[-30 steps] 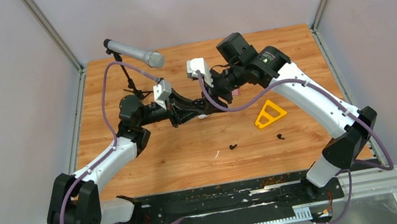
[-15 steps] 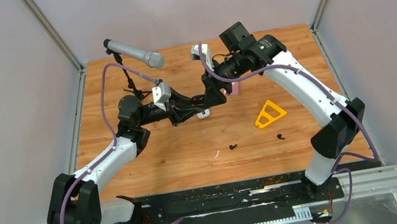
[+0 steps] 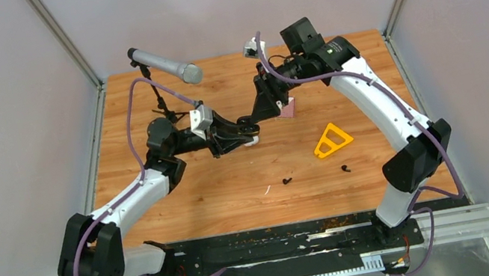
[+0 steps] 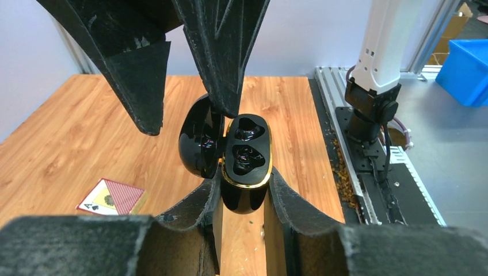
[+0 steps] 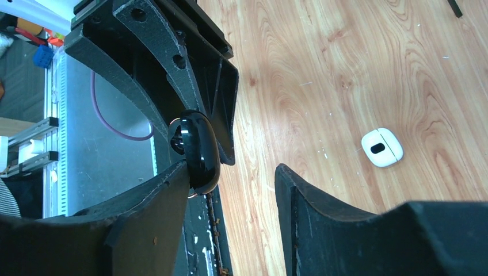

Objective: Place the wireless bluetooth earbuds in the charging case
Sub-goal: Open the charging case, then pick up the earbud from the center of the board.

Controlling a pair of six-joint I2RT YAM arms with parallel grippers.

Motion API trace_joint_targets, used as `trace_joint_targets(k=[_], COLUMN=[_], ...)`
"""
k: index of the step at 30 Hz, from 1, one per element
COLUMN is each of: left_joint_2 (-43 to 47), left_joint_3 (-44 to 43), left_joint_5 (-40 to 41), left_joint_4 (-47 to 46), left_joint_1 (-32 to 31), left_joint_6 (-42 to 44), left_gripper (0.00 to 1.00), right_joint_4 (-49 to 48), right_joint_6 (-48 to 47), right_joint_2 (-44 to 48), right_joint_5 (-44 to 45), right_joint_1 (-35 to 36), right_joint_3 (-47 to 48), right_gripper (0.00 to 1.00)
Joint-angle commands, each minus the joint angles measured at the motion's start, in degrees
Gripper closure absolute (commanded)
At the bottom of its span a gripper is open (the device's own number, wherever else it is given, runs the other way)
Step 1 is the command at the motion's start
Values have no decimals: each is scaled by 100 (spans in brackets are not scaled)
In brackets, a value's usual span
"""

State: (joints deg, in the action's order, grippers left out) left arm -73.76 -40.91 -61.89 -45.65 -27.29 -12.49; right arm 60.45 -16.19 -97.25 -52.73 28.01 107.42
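Note:
The right gripper should move off the lid, then back and down onto the earbud by the yellow triangle, because that earbud is below it and nearer the robot's base.
My left gripper is shut on a glossy black charging case with a gold rim, held above the table. Its lid stands open to the left and both sockets look empty. My right gripper is open beside the case, with one finger against the lid and the other apart from it. In the top view the two grippers meet at mid-table. Two tiny black earbuds lie on the wood nearer the front.
A white case lies shut on the table under the grippers. A yellow triangle sits to the right, a playing card near the right gripper, a thin white sliver beside the earbuds. A microphone on its stand rises at the back left.
The right arm's wrist has swung up and toward the back right, and its fingers stay at the case's lid. The left arm has held still with the case.

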Motion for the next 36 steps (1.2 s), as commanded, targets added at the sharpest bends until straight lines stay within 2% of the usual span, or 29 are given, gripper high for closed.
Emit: trace_joint_targets(k=[1, 5, 10, 17, 20, 23, 27, 29, 32, 36], left_joint_2=[-1, -24, 9, 114, 256, 445, 694, 756, 799, 822], left_joint_3=[-148, -72, -21, -64, -30, 15, 144, 180, 190, 138], left_joint_5=[-38, 289, 478, 413, 447, 540, 629, 638, 619, 559], left_joint_4=[-137, -166, -199, -111, -27, 53, 203, 263, 370, 495], left_joint_1=[-15, -14, -5, 125, 252, 332, 367, 382, 382, 378], left_joint_6=[51, -191, -409, -614, -731, -889, -908, -923, -897, -843], left_gripper=[100, 100, 100, 100, 100, 100, 100, 100, 100, 100], right_joint_4=[-305, -241, 49, 190, 151, 20, -384, -506, -291, -119], right_joint_6=[232, 256, -31, -684, -1476, -2283, -2559, -2283, -2180, -3114], right_joint_2=[-31, 95, 546, 1245, 1571, 1966, 2306, 2262, 2193, 2328], right_joint_5=[-376, -682, -432, 163, 760, 1718, 3186, 3933, 4026, 3777], right_joint_1=[-56, -59, -96, -688, -860, -882, -902, -921, -989, -1077], right_joint_3=[232, 363, 321, -874, -1600, -2645, -3616, -3839, -4002, -4383], right_gripper=[43, 42, 41, 44, 47, 55, 69, 73, 75, 77])
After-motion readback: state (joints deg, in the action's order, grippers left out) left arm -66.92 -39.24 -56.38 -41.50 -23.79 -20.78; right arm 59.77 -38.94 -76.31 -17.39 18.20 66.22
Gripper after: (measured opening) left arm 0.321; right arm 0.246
